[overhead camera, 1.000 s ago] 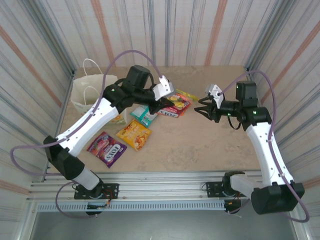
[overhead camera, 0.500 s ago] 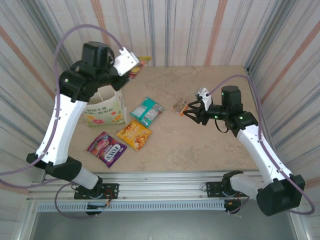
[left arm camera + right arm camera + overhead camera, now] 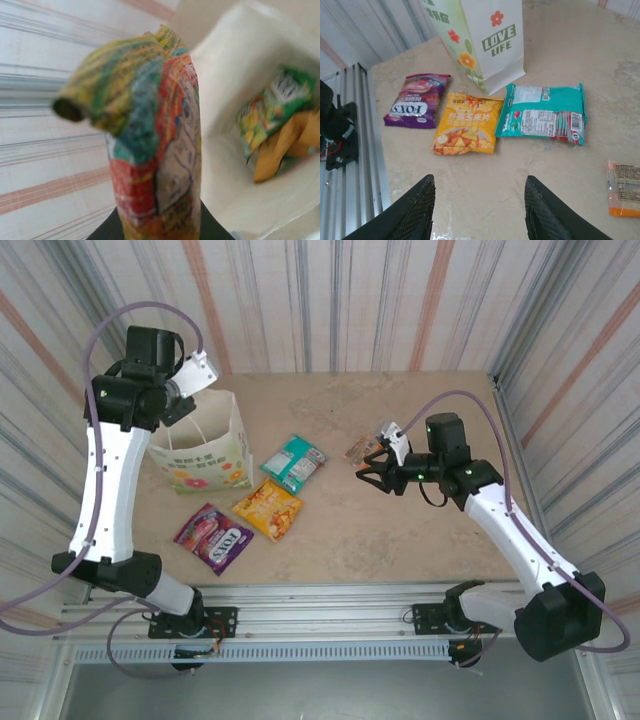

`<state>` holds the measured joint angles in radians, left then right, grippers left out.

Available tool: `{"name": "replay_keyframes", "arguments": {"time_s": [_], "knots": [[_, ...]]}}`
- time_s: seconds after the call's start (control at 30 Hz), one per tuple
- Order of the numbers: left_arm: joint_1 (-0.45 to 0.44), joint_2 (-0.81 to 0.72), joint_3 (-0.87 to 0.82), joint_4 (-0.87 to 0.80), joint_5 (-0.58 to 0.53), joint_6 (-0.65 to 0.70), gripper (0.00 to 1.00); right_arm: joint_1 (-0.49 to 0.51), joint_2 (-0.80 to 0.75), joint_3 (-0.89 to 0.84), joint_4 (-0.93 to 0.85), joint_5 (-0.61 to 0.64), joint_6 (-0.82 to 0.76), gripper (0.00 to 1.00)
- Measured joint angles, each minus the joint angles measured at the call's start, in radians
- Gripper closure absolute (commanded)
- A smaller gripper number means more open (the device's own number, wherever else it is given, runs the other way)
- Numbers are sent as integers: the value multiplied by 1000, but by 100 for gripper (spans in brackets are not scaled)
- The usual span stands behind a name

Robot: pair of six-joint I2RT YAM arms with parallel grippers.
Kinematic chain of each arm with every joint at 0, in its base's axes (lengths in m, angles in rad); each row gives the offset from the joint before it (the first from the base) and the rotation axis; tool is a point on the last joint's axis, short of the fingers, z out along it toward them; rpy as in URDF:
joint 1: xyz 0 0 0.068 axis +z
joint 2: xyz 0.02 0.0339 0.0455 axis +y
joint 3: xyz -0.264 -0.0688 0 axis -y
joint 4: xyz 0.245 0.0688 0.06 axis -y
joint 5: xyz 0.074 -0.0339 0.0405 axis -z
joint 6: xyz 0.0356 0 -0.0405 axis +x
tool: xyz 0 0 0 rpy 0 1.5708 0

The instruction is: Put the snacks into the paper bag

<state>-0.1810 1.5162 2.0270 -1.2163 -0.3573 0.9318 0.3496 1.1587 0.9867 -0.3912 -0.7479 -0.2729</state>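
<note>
My left gripper holds the yellow and green snack, and the bag's opening is toward the teal snack from that gripper. I will next move it over the bag's opening point(image 3: 207, 426) point(image 3: 260, 125) and let go of the snack.
The white paper bag point(image 3: 205, 452) stands open at the back left, flower print along its base. My left gripper point(image 3: 192, 374) hovers over its mouth, shut on a crumpled red, yellow and green snack point(image 3: 150, 145). Inside the bag point(image 3: 225, 150) lie a green packet point(image 3: 272, 107) and an orange-yellow one point(image 3: 280, 150). On the table lie a teal snack point(image 3: 294, 462), a yellow-orange snack point(image 3: 268, 510) and a purple snack point(image 3: 212, 537). A small orange packet point(image 3: 360, 449) lies just beyond my right gripper point(image 3: 367, 470), which is open and holds nothing. In the right wrist view its fingers point(image 3: 417, 210) frame bare table below the yellow-orange snack point(image 3: 467, 122).
Striped walls enclose the table on three sides. A metal rail point(image 3: 320, 605) runs along the near edge. The right wrist view also takes in the bag point(image 3: 485, 40), the purple snack point(image 3: 417, 100), the teal snack point(image 3: 542, 116) and the orange packet point(image 3: 624, 189).
My left arm swung up and left from the table's middle, carrying the red snack over the bag. The bag now stands upright. My right gripper moved left towards the orange packet.
</note>
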Motion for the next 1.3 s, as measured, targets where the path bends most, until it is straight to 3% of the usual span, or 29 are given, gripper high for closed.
{"name": "replay_keyframes", "arguments": {"time_s": [0.17, 0.47, 0.53, 0.6, 0.8, 1.3], "knots": [[53, 21, -55, -15, 14, 103, 100, 11, 19, 0, -6, 16, -8, 51], [58, 38, -66, -14, 121, 180, 98, 23, 27, 0, -6, 22, -24, 52], [58, 53, -66, -14, 134, 187, 92, 24, 27, 0, -6, 23, -24, 52], [58, 65, -68, -12, 139, 193, 77, 24, 27, 0, -6, 23, -24, 52], [51, 76, -71, 3, 135, 197, 48, 24, 27, 0, -6, 30, -24, 51], [-83, 116, 18, 77, -72, 86, 31, 33, 61, 1, 18, 38, 66, 48]]}}
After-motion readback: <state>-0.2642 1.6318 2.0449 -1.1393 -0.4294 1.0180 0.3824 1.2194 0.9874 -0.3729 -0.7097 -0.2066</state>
